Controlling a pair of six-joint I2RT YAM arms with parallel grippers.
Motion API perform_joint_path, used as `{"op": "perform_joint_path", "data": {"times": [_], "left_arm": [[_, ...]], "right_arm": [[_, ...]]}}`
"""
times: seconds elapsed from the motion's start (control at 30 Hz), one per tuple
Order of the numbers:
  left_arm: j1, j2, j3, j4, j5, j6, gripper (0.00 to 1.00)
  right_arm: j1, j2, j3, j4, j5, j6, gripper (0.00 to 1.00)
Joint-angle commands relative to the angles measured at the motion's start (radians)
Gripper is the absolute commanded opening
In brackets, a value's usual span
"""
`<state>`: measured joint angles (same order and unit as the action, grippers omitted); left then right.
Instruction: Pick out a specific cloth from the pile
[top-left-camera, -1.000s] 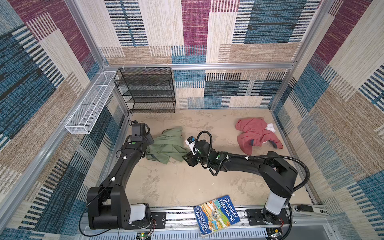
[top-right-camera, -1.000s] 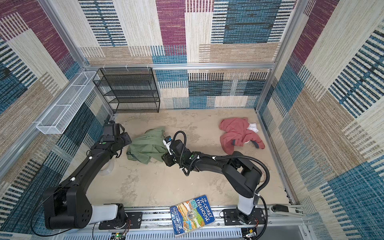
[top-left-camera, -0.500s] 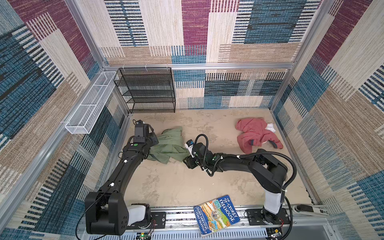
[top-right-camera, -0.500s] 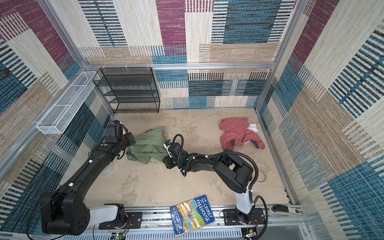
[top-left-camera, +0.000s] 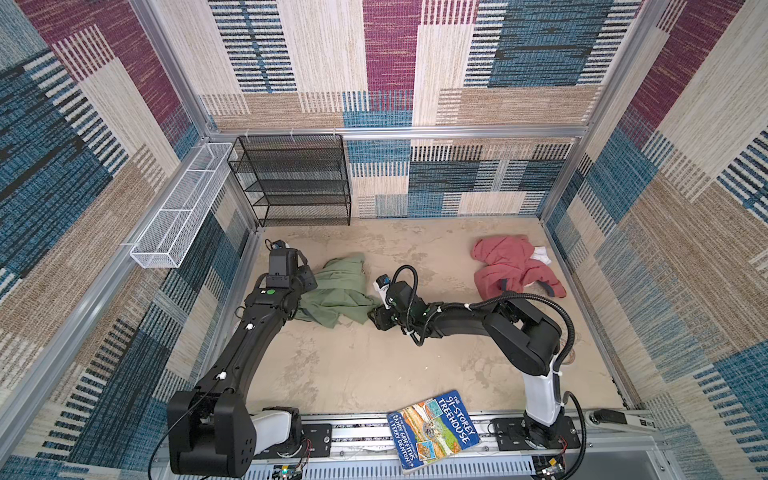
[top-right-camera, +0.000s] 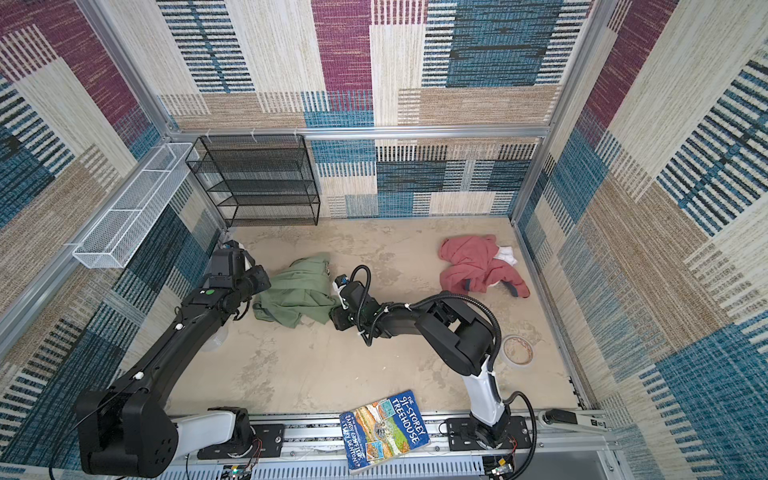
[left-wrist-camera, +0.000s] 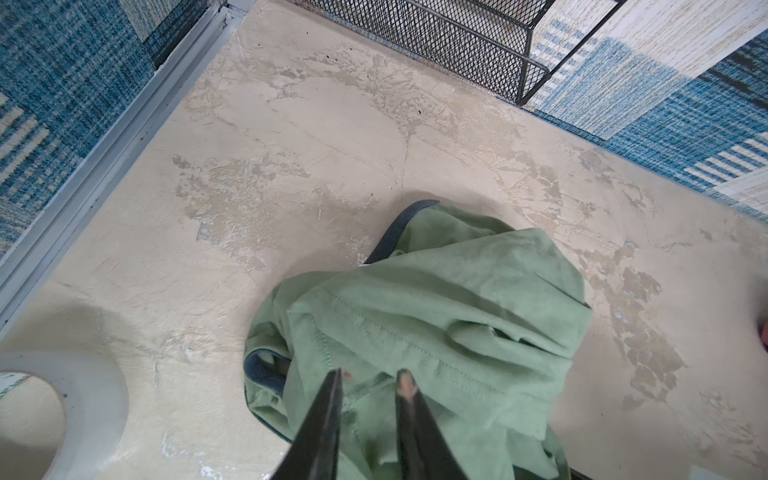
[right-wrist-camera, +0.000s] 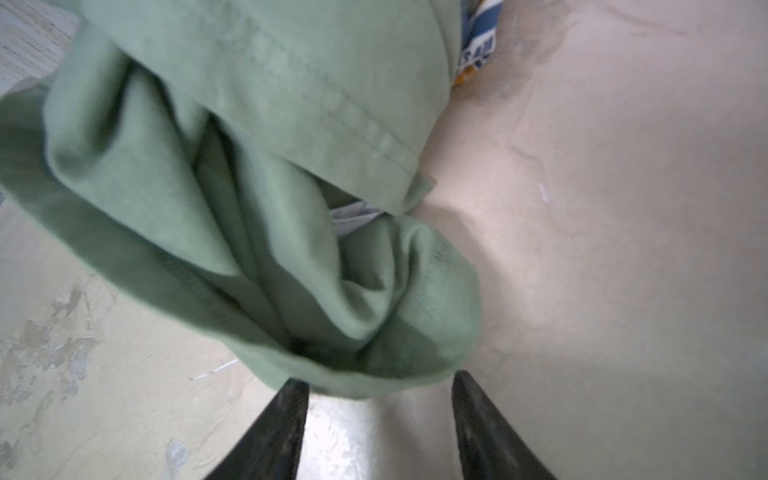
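Next, the right gripper eases onto the cloth's near corner (top-left-camera: 369, 306) (right-wrist-camera: 376, 384) and closes on that edge, since the cloth's hem curves just ahead of its open fingers.
The cloth (top-left-camera: 338, 291) (top-right-camera: 301, 293), olive-green with navy trim, lies bunched left of the floor's middle, apart from the pile (top-left-camera: 513, 270) (top-right-camera: 478, 268) of dusty-red and white garments at the back right. My left gripper (top-left-camera: 309, 291) (left-wrist-camera: 369, 380) sits at the cloth's left edge, raised well above it, part open and empty. My right gripper (top-left-camera: 374, 320) (right-wrist-camera: 380, 386) is low at the cloth's near right corner, open. Its fingertips (right-wrist-camera: 297, 392) almost touch the hem of the cloth (right-wrist-camera: 266, 232), which lies just between them.
A black mesh shelf (top-left-camera: 299, 183) stands against the back wall and a white wire basket (top-left-camera: 183, 208) hangs on the left wall. A book (top-left-camera: 432, 432) lies on the front rail. A tape roll (top-right-camera: 517, 351) lies near the right arm, and a white roll (left-wrist-camera: 95, 399) lies beside the left arm.
The right arm's elbow has swung in to the left and its jaws have opened a little wider. The left gripper and the cloth have barely moved.
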<state>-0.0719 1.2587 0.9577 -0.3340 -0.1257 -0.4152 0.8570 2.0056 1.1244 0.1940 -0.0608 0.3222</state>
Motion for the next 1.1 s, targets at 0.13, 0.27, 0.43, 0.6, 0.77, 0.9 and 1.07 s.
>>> {"op": "perform_joint_path", "data": {"times": [0.13, 0.27, 0.43, 0.6, 0.77, 0.9, 1.07], "left_arm": [[0.001, 0.001, -0.002, -0.014, -0.011, 0.003, 0.27], [0.001, 0.002, 0.000, -0.014, -0.012, 0.004, 0.27], [0.001, 0.005, 0.001, -0.015, -0.014, 0.006, 0.27], [0.001, -0.001, 0.000, -0.019, -0.018, 0.006, 0.27], [0.001, -0.007, -0.002, -0.019, -0.018, 0.004, 0.26], [0.000, -0.015, 0.000, -0.025, -0.019, 0.003, 0.26], [-0.010, -0.031, -0.002, -0.035, -0.022, -0.003, 0.26]], "right_arm": [[-0.007, 0.027, 0.029, 0.063, -0.018, -0.017, 0.59], [-0.019, 0.048, 0.048, 0.076, -0.022, -0.014, 0.51], [-0.023, 0.068, 0.077, 0.058, 0.008, -0.014, 0.00], [-0.024, 0.014, 0.038, 0.067, 0.028, -0.018, 0.00], [-0.023, -0.070, 0.010, 0.032, 0.036, -0.018, 0.00], [-0.023, -0.137, 0.007, -0.009, 0.040, -0.023, 0.00], [-0.021, -0.204, 0.032, -0.061, 0.042, -0.038, 0.00]]}}
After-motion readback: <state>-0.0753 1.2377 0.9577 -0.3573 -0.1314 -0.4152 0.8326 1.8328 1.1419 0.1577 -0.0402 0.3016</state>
